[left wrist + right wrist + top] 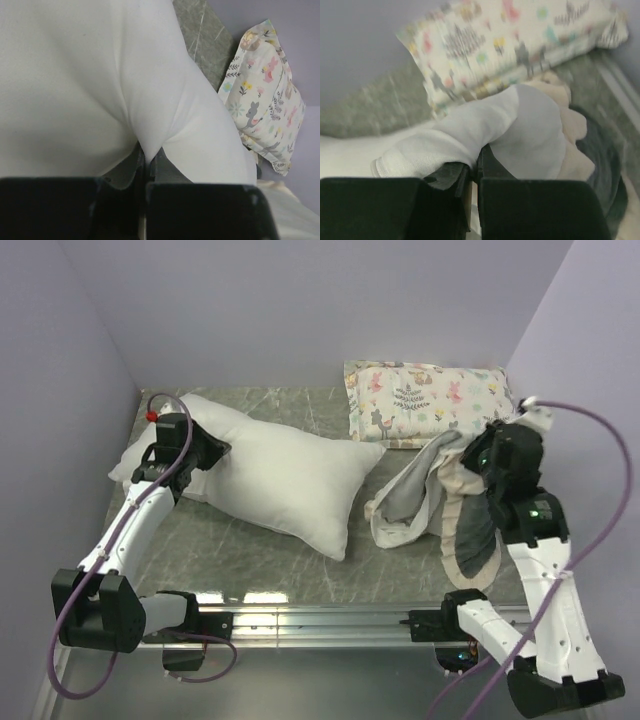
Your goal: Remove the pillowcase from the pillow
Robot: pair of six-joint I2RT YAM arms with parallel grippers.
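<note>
I should next lower my right gripper back and to the left in the top view, onto the crumpled pillowcase (434, 494), and let go of its fabric, because the pillow is already bare.
The plain white pillow (275, 480) lies bare across the left and middle of the table. My left gripper (200, 458) is shut on a pinch of the pillow's fabric near its left end; in the left wrist view the pillow (100, 85) fills the frame and a fold of it runs between the shut jaws of the gripper (146, 159). The pillowcase (440, 505) lies crumpled at the right, dark grey outside, white inside, cream frill. My right gripper (478, 458) is shut on its white fabric (485, 127), holding it lifted off the table, with the gripper (475, 162) closed around a fold.
A small animal-and-plant print pillow (425, 400) lies at the back right against the wall, also in the left wrist view (267, 95) and the right wrist view (510, 40). Purple walls enclose the marble table (250, 550) on three sides. A metal rail runs along the near edge.
</note>
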